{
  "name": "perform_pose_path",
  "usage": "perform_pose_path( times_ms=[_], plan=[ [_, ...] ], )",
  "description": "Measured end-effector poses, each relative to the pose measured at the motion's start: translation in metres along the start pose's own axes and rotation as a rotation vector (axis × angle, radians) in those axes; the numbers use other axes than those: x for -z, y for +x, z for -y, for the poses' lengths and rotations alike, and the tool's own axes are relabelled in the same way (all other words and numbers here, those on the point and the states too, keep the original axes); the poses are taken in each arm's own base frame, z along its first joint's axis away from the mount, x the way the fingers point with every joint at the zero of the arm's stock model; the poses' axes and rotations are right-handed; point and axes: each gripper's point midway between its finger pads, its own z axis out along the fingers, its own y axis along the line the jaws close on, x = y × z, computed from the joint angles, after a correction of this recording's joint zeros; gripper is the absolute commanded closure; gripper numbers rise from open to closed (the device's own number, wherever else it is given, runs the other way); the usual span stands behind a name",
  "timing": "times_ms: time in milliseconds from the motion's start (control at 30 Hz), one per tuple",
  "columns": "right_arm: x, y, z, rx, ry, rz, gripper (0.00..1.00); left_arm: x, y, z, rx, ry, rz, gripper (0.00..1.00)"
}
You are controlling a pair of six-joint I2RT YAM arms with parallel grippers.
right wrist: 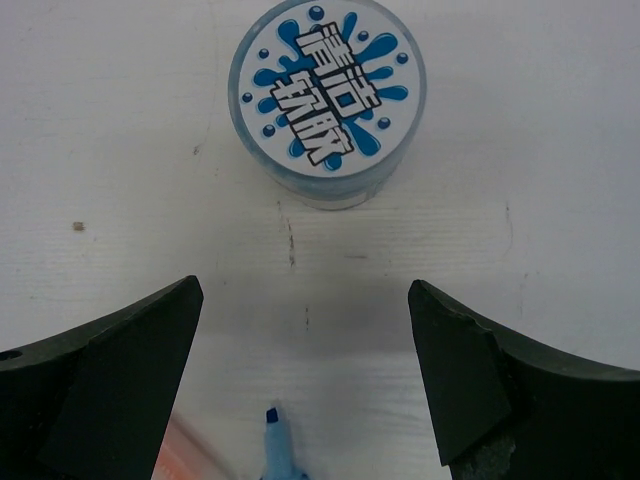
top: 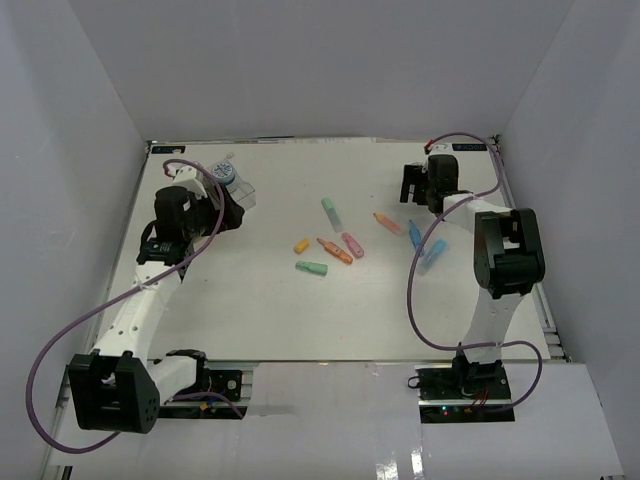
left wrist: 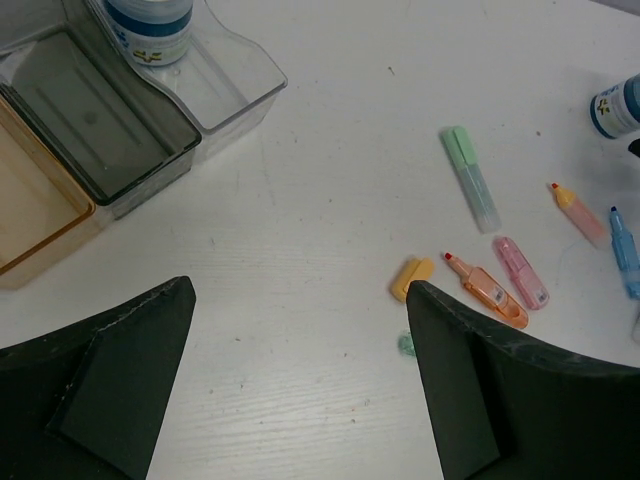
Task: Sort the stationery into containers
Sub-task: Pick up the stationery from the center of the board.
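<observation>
The right gripper moves outward next, bringing its open fingers to either side of the second jar (right wrist: 328,95), since that jar stands outward of it, beyond the fingers.
Several pastel markers lie mid-table: green (top: 332,213), orange (top: 388,224), pink (top: 352,245), another orange (top: 335,250), a yellow piece (top: 301,245), a second green (top: 311,268) and two blue (top: 415,235). The joined bins (top: 243,190) sit at the far left. In the left wrist view they show as orange-tan (left wrist: 30,215), smoky grey (left wrist: 95,125) and clear (left wrist: 235,90); one jar (left wrist: 150,25) stands in the clear bin. My left gripper (left wrist: 300,290) is open and empty beside the bins. My right gripper (right wrist: 305,290) is open just short of a second jar (right wrist: 327,100).
White walls enclose the table on three sides. A blue marker tip (right wrist: 275,440) lies between the right fingers. The left arm's purple cable (top: 60,340) loops at the near left, the right arm's cable (top: 415,300) at the right.
</observation>
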Motion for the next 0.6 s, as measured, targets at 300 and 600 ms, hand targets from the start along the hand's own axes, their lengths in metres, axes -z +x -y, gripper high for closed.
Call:
perform_pose_path(
  times_ms=[300, 600],
  plan=[
    [-0.048, -0.024, 0.001, 0.097, -0.021, 0.076, 0.10, 0.004, -0.012, -0.002, -0.007, -0.019, 0.050, 0.02],
    [-0.072, -0.058, 0.009, 0.147, -0.007, 0.141, 0.06, 0.003, -0.013, -0.004, -0.007, -0.034, 0.053, 0.02]
  ],
)
